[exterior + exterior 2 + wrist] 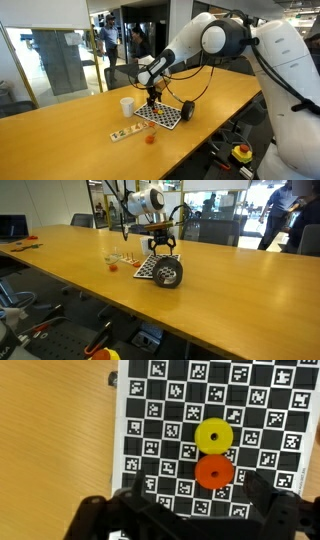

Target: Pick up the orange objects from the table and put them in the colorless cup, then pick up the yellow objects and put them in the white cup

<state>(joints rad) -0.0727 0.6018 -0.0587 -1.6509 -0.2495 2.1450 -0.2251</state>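
My gripper shifts toward the right in the wrist view next, then lowers, to get around the orange ring [214,471], which sits off-center between its open fingers.
In the wrist view a yellow ring [213,435] and an orange ring [213,472] lie side by side on a black-and-white checkered marker board [160,405]. My gripper [198,482] hangs open just above the board, its dark fingers [255,488] on either side of the orange ring and not touching it. In both exterior views the gripper [152,93] [162,248] hovers over the board [160,116] [147,270]. The white cup [126,105] stands upright beside the board. I can make out the white cup beside the pale strip.
A black cylinder [187,112] [168,275] stands at the board's edge. A pale strip with small pieces [124,133] and a small orange-red thing [150,138] lie near the table's front. The long wooden table [60,140] stretches away on both sides.
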